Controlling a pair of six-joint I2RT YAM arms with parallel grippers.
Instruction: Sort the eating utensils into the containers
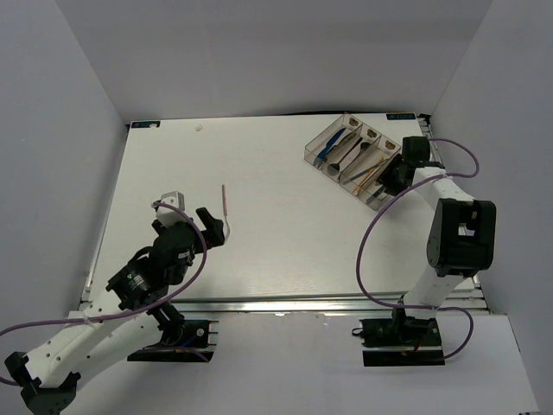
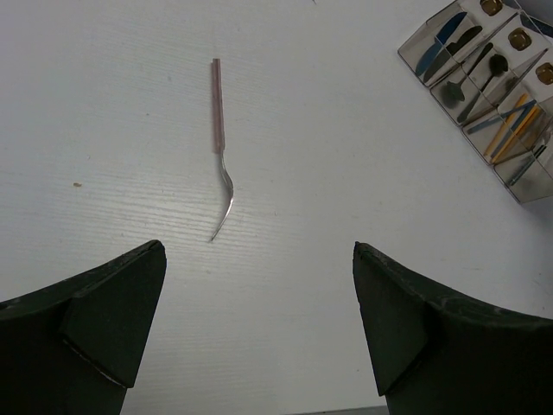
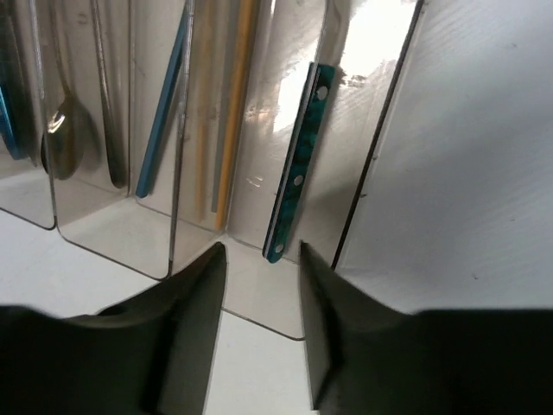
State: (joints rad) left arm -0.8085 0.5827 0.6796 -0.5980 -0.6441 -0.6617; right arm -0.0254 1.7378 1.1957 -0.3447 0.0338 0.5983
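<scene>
The near end of the fork's pinkish handle (image 1: 225, 212) (image 2: 219, 143) lies flat beyond my open fingers, so my left gripper should go outward past the fork's teeth and down onto it.
A fork (image 2: 219, 130) with a pinkish handle and silver tines lies alone on the white table, also in the top view (image 1: 226, 206). My left gripper (image 2: 257, 255) is open and empty, just short of the tines; it also shows from above (image 1: 208, 228). The four joined clear containers (image 1: 313, 152) sit at the back right and hold knives, spoons and chopsticks. My right gripper (image 3: 261, 251) is open over the near end of the rightmost bin, where a teal-handled utensil (image 3: 298, 169) lies just beyond my fingertips. Orange chopsticks (image 3: 233, 112) lie in the bin beside it.
White walls close in the table on the left, back and right. The containers also show at the top right of the left wrist view (image 2: 406, 52). A purple cable (image 1: 371, 233) loops beside the right arm. The table's front edge (image 1: 285, 303) runs before the arm bases.
</scene>
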